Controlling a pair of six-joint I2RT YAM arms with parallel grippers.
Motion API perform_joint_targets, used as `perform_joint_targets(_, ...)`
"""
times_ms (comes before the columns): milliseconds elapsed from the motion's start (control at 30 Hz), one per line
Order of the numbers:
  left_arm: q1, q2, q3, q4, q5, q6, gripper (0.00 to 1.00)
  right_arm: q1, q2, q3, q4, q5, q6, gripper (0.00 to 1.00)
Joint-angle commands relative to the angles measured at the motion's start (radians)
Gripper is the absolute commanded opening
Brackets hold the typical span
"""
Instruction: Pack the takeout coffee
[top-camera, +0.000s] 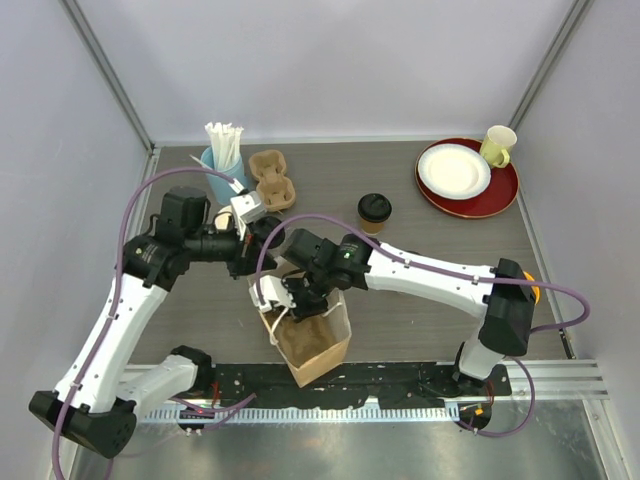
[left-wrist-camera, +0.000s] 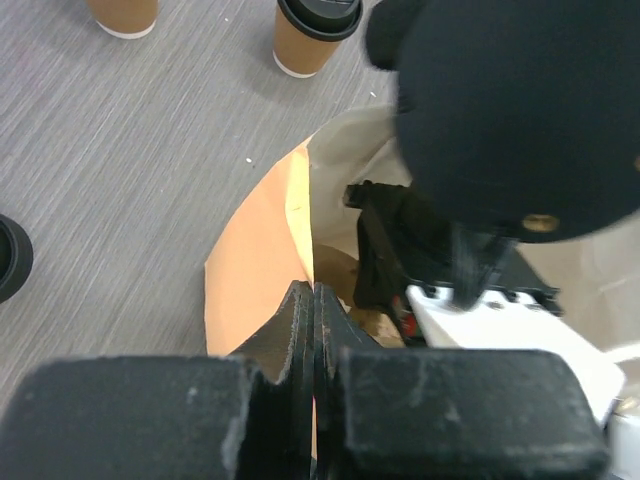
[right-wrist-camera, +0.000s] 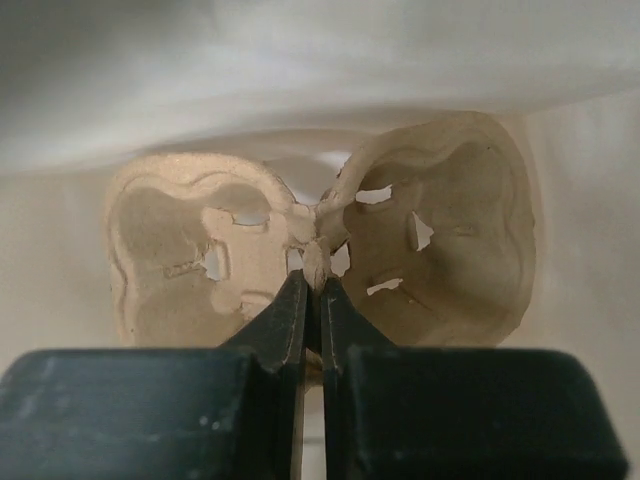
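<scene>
My right gripper will next go deeper into the bag and take the pulp carrier down toward the bag's bottom (top-camera: 306, 334), because both of the carrier's pockets are between the bag's sides.
A brown paper bag (top-camera: 322, 345) stands open at the near middle of the table. My left gripper (top-camera: 262, 284) is shut on the bag's rim (left-wrist-camera: 250, 270), the jaws pressed together on the paper edge (left-wrist-camera: 313, 290). My right gripper (top-camera: 300, 305) reaches inside the bag and is shut on the middle ridge of a pulp cup carrier (right-wrist-camera: 440, 230), its tips at the ridge (right-wrist-camera: 320, 275). One kraft coffee cup (top-camera: 374, 212) with a black lid stands behind the bag, and shows in the left wrist view (left-wrist-camera: 318, 30). A second cup (left-wrist-camera: 125, 12) is cut off by the top edge there.
A second pulp carrier (top-camera: 272, 178) and a light-blue cup of white straws (top-camera: 222, 160) stand at the back left. A red plate (top-camera: 495, 195) holding a white plate (top-camera: 453, 168) and a yellow mug (top-camera: 498, 145) sits at the back right. A dark round object (left-wrist-camera: 10, 258) shows at the left edge.
</scene>
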Motion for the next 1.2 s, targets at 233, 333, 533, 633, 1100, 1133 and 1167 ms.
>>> perform_joint_targets(233, 0.019, 0.042, 0.029, 0.057, 0.011, 0.095, 0.0, -0.043, 0.043, -0.203, 0.282, 0.078, 0.055, 0.01)
perform_joint_targets(333, 0.033, 0.077, 0.075, 0.003, -0.015, 0.173, 0.0, -0.043, 0.051, -0.22, 0.256, 0.069, 0.02, 0.01)
perform_joint_targets(533, 0.047, 0.154, 0.195, -0.054, -0.044, 0.227, 0.0, -0.052, 0.08, -0.193, 0.155, 0.101, -0.095, 0.01)
perform_joint_targets(633, 0.048, 0.178, 0.235, -0.077, -0.077, 0.253, 0.0, -0.075, 0.129, -0.148, 0.092, 0.08, -0.135, 0.01)
perform_joint_targets(1100, -0.036, 0.109, 0.193, -0.137, -0.116, 0.248, 0.0, -0.091, 0.112, -0.066, 0.089, 0.095, -0.104, 0.46)
perform_joint_targets(1133, -0.034, 0.111, 0.205, -0.128, -0.119, 0.212, 0.0, -0.086, 0.098, -0.05, 0.086, 0.122, -0.106, 0.49)
perform_joint_targets(1167, -0.033, 0.112, 0.213, -0.122, -0.124, 0.198, 0.0, -0.083, 0.091, -0.041, 0.081, 0.132, -0.107, 0.53)
